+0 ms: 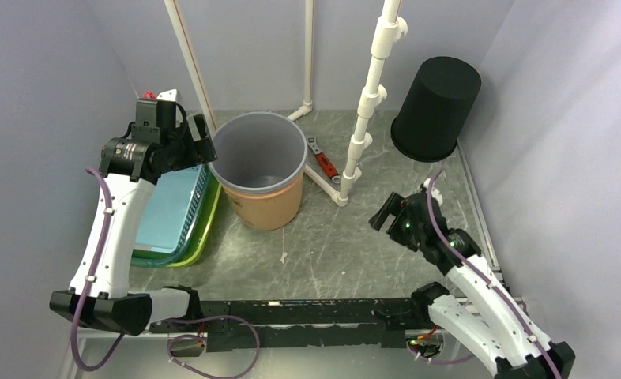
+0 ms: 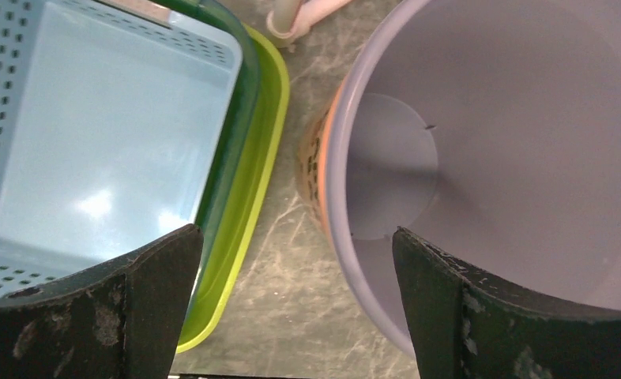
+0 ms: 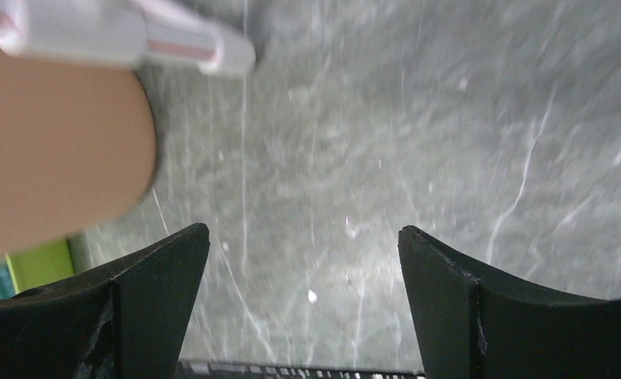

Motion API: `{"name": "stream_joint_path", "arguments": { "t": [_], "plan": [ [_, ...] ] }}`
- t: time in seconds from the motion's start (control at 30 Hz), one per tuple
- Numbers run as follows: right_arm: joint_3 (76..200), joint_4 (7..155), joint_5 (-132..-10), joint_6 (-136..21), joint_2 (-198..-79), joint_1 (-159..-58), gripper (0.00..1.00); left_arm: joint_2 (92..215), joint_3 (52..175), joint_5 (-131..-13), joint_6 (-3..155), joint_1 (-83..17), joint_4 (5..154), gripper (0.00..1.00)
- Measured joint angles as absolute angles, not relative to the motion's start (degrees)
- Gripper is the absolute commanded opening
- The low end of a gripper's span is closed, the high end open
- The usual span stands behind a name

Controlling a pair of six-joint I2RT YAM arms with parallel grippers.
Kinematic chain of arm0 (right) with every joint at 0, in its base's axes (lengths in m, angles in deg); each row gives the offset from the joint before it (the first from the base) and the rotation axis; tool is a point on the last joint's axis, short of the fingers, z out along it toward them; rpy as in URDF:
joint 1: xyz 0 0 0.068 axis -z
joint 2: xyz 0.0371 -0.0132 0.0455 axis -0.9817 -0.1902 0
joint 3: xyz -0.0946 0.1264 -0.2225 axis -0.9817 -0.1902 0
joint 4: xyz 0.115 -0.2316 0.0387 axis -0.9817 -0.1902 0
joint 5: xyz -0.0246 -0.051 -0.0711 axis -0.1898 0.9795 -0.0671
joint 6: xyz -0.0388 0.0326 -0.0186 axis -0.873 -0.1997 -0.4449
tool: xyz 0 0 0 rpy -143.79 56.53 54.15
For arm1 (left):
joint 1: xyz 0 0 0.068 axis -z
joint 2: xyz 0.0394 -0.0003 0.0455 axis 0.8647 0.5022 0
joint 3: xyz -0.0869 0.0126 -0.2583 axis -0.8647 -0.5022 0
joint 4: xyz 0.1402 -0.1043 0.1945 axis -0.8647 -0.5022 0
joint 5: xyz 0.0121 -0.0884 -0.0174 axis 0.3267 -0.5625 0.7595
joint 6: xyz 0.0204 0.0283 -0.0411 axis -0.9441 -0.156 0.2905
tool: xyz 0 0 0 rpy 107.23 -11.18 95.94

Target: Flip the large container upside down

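I will next raise my right gripper and move it to the left in the top view, onto the grey-lilac bucket's rim opposite my left gripper, since its fingers have bare table between them.
The large container (image 1: 260,154) is a grey-lilac bucket standing upright, mouth up, nested in an orange perforated one (image 1: 269,207) at the table's middle. My left gripper (image 1: 202,148) hovers open at its left rim. In the left wrist view the rim (image 2: 335,197) runs between the jaws of the left gripper (image 2: 295,237), close to the right finger (image 2: 449,300), which sits over the bucket's inside. My right gripper (image 1: 389,215) is open and apart from the bucket, to its right. In its wrist view, only bare table lies between the jaws of the right gripper (image 3: 303,237). The orange wall (image 3: 54,150) shows at the far left.
A blue basket (image 1: 169,209) inside a green one (image 1: 201,233) lies left of the bucket, under the left arm. White pipes (image 1: 363,130) and a red wrench (image 1: 327,166) lie behind it. A black container (image 1: 435,106) stands upside down by the back right wall.
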State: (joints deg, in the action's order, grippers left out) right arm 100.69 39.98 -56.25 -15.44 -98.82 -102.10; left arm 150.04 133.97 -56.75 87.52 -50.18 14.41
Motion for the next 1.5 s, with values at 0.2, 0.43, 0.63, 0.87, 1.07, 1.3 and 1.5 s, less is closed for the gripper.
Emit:
{"name": "stream_joint_path", "arguments": {
  "t": [0.2, 0.43, 0.63, 0.87, 1.07, 1.3, 1.5],
  "plan": [
    [96.8, 37.6, -58.9, -13.9, -92.1, -108.4, 0.82, 151.0, 132.4, -63.7, 88.0, -51.9, 16.8, 0.74],
    [97.3, 39.6, -65.8, -15.2, -93.0, -116.2, 0.76, 150.8, 128.4, -65.9, 87.8, -51.9, 19.3, 0.6],
    [102.8, 40.3, -64.9, -15.3, -97.6, -126.3, 0.73, 151.0, 127.1, -67.8, 87.2, -51.9, 19.2, 0.45],
    [109.1, 42.6, -59.8, -14.4, -103.3, -136.2, 0.7, 150.9, 127.0, -68.9, 85.7, -51.9, 18.9, 0.2],
    [112.7, 44.7, -54.3, -13.1, -107.3, -139.1, 0.73, 150.8, 128.0, -70.2, 83.3, -52.2, 16.4, 0.11],
    [120.8, 46.2, -49.8, -12.8, -107.8, -139.1, 0.71, 149.3, 128.9, -73.1, 80.0, -52.2, 12.4, 0.03],
    [133.9, 43.6, -47.9, -13.4, -116.1, -139.2, 0.7, 147.6, 129.2, -77.2, 78.1, -52.3, 11.2, 0.03]
  ]
}}
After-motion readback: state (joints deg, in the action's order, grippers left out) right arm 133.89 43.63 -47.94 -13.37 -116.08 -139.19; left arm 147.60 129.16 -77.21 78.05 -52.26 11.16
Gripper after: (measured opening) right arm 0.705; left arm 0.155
